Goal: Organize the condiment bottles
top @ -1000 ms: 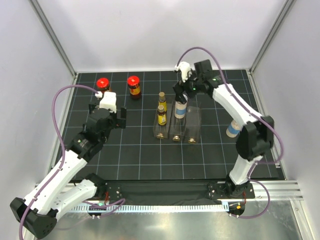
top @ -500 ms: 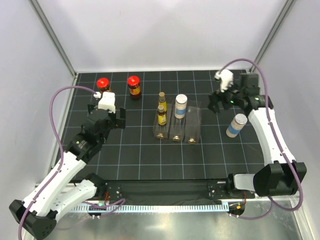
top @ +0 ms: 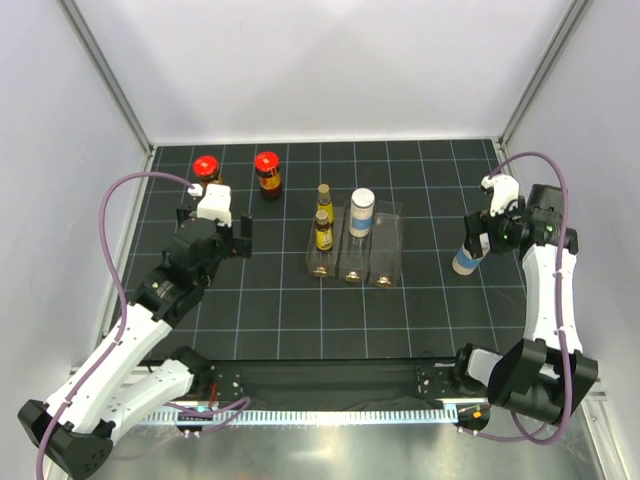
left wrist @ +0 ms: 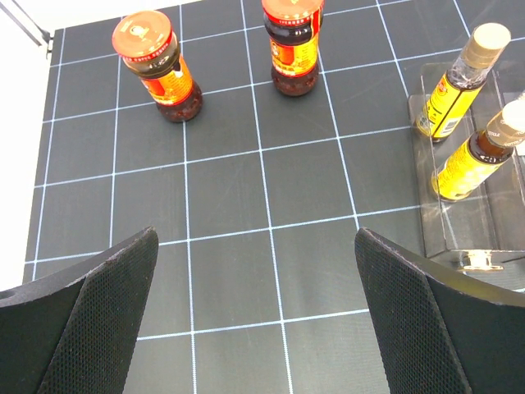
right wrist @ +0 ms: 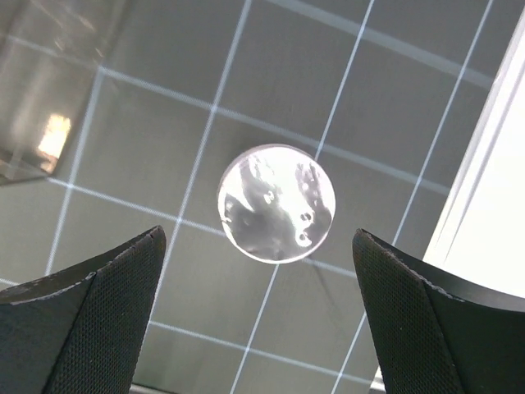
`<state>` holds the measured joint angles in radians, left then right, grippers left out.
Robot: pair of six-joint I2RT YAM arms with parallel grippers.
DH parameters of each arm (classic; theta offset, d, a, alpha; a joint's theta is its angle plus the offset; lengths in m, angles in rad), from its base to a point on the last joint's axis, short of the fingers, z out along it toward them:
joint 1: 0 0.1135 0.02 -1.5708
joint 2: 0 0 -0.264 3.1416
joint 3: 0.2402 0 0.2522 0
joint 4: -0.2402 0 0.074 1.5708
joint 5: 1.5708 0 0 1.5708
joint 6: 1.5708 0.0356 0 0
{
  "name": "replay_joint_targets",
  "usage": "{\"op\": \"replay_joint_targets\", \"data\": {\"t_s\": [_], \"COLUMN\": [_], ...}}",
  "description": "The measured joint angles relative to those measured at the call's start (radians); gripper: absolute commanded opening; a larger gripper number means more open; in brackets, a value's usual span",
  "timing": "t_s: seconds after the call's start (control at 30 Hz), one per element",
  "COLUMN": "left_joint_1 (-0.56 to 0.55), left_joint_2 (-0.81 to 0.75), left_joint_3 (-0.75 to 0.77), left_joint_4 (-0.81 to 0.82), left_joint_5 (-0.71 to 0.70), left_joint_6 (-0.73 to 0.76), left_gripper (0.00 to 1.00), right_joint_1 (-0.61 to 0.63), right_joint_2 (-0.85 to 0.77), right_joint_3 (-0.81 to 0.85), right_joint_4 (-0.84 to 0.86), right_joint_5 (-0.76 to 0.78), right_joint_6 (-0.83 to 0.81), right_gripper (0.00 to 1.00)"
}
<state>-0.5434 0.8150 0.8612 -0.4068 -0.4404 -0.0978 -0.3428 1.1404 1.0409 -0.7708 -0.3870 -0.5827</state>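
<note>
My right gripper lowers onto the second white bottle's cap next, open fingers straddling the cap's rim, and closes, since the cap still lies beyond the fingers.
Two amber jars with red caps stand at the back left; the left wrist view shows them too. Two slim yellow-labelled bottles stand in the left slot of the clear rack. A white blue-labelled bottle stands in the middle slot. A second white bottle stands on the mat at the right, its cap just ahead of my open right gripper, which hovers above it. My left gripper is open over bare mat, short of the jars.
The rack's right slot holds nothing. The mat's right edge and a white frame rail run close beside the right gripper. The rack's corner lies to its left.
The right arm has swung away from the rack, leaving the white bottle in the middle slot, and now hangs over the second white bottle at the right. The left arm has stayed still.
</note>
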Motion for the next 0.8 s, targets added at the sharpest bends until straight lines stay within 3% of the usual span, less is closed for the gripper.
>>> {"op": "replay_joint_targets", "data": {"t_s": [0.37,0.57,0.63,0.67,0.77,0.8], "left_joint_1": [0.000,0.000,0.000,0.000,0.000,0.000], "left_joint_2": [-0.002,-0.002,-0.002,-0.002,-0.002,-0.002], "left_joint_3": [0.000,0.000,0.000,0.000,0.000,0.000], "left_joint_4": [0.000,0.000,0.000,0.000,0.000,0.000], "left_joint_5": [0.005,0.006,0.006,0.006,0.007,0.007], "left_joint_6": [0.000,0.000,-0.001,0.000,-0.001,-0.001], "left_gripper": [1.00,1.00,1.00,1.00,1.00,1.00], "right_joint_1": [-0.050,-0.050,-0.050,-0.050,-0.050,-0.050], "right_joint_2": [0.123,0.200,0.209,0.211,0.214,0.215], "right_joint_3": [-0.026,-0.026,-0.026,-0.026,-0.026,-0.026], "right_joint_4": [0.038,0.072,0.082,0.087,0.100,0.102], "right_joint_5": [-0.037,-0.062,-0.067,-0.069,-0.076,-0.079], "right_joint_6": [-0.022,-0.013,-0.012,-0.011,-0.012,-0.011], "right_gripper": [0.94,0.84,0.74,0.61,0.39,0.25]}}
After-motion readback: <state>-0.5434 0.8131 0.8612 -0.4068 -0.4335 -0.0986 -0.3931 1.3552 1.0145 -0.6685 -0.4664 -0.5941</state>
